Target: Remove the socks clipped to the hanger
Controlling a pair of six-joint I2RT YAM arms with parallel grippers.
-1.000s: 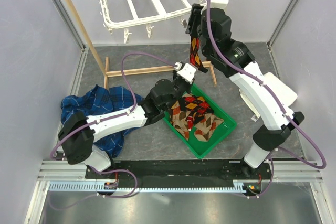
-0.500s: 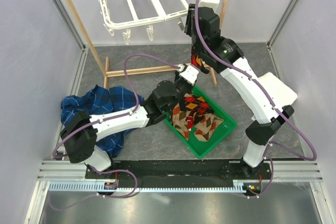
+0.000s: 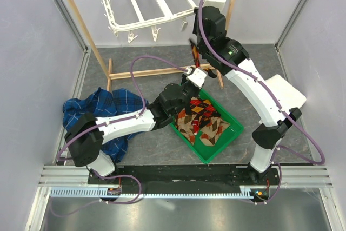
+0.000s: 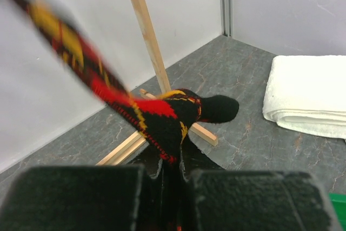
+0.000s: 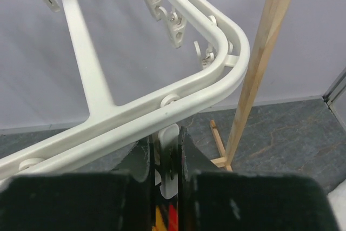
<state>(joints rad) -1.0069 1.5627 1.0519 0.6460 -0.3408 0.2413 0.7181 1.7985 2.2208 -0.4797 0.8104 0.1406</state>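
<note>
The green tray (image 3: 213,152) is below my left gripper, so I should move my left gripper back and down next and release the sock onto the argyle socks that are already gathered there.
The white hanger (image 3: 146,4) hangs from the wooden rack at the back. A black-red-yellow sock (image 3: 193,53) has just come free of a clip at its right corner. My right gripper (image 3: 193,39) is shut on that white clip (image 5: 168,160) just under the frame (image 5: 135,114), and the sock's top (image 5: 165,217) shows below the clip. My left gripper (image 3: 197,75) is shut on the lower part of the same sock (image 4: 162,117), whose upper part runs up to the left, blurred. Several argyle socks (image 3: 203,120) lie in the green tray (image 3: 213,152).
The wooden rack's post (image 3: 81,22) and base bar (image 3: 146,72) stand behind the tray; another post (image 5: 265,63) is right of the clip. A blue plaid cloth (image 3: 102,109) lies at left. A white folded cloth (image 4: 308,96) lies at right.
My right gripper has moved slightly left at the hanger's corner and closed on the clip. My left gripper has moved slightly right, still holding the sock.
</note>
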